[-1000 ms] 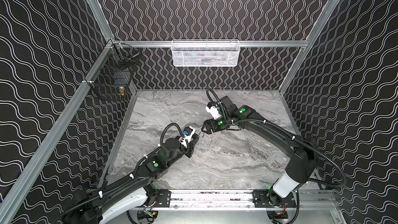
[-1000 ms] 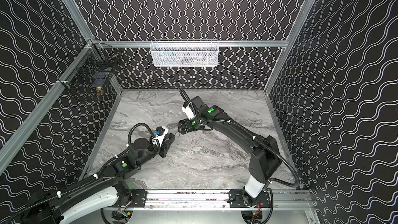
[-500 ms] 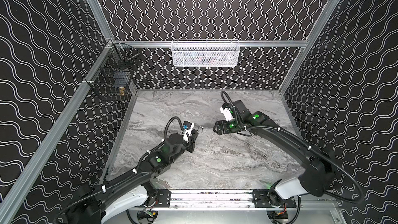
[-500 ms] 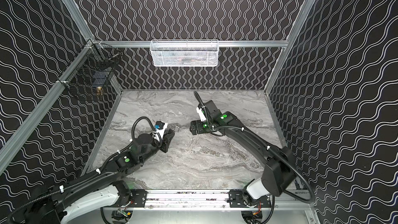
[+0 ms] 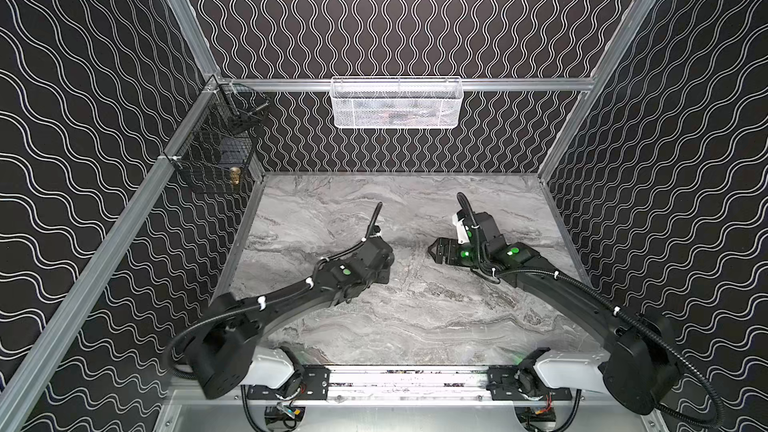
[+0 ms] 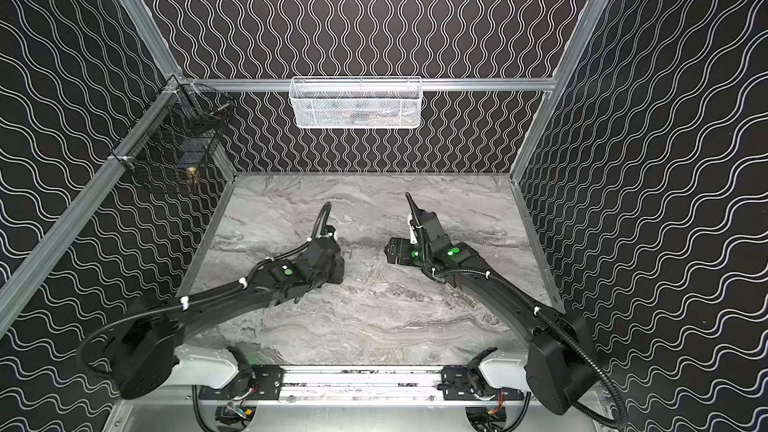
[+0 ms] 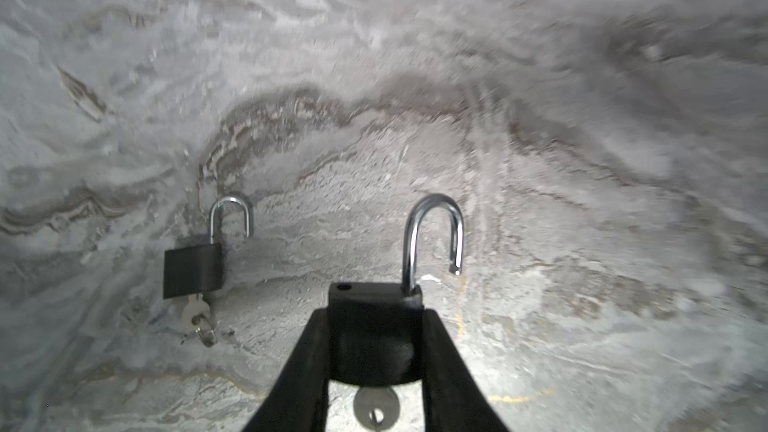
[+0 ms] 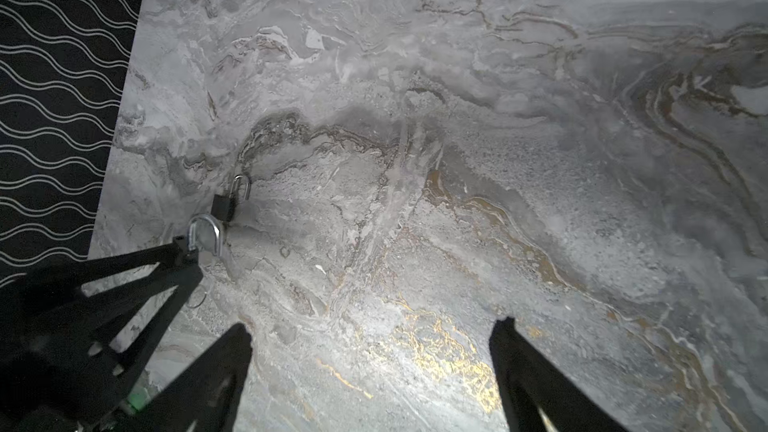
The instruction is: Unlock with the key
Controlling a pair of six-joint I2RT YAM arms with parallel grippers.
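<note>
My left gripper needs to go down next to the bare marble by the second padlock and let go of the black body, because its shackle [image 7: 432,222] is open.
In the left wrist view my left gripper [image 7: 376,317] is shut on the black body of a padlock [image 7: 374,338]. Its chrome shackle [image 7: 432,222] is sprung open, with one end free. The key [image 7: 376,405] sits in the keyhole on the body's other end. A second black padlock [image 7: 191,265] lies on the marble table nearby, also open with a key in it. In both top views the left gripper [image 5: 384,261] is mid-table and the right gripper [image 5: 434,249] is apart from it. My right gripper [image 8: 372,330] stands open and empty over bare table.
A white mesh basket [image 5: 397,103] hangs on the back wall. A black wire basket [image 5: 216,160] with small items hangs in the back left corner. Patterned walls close in the marble table [image 5: 415,317] on three sides, and a metal rail [image 5: 395,380] runs along the front.
My right gripper has pulled back to the right, away from the left gripper and the padlock. The left arm has shifted a little toward the back with the padlock still in its grip.
</note>
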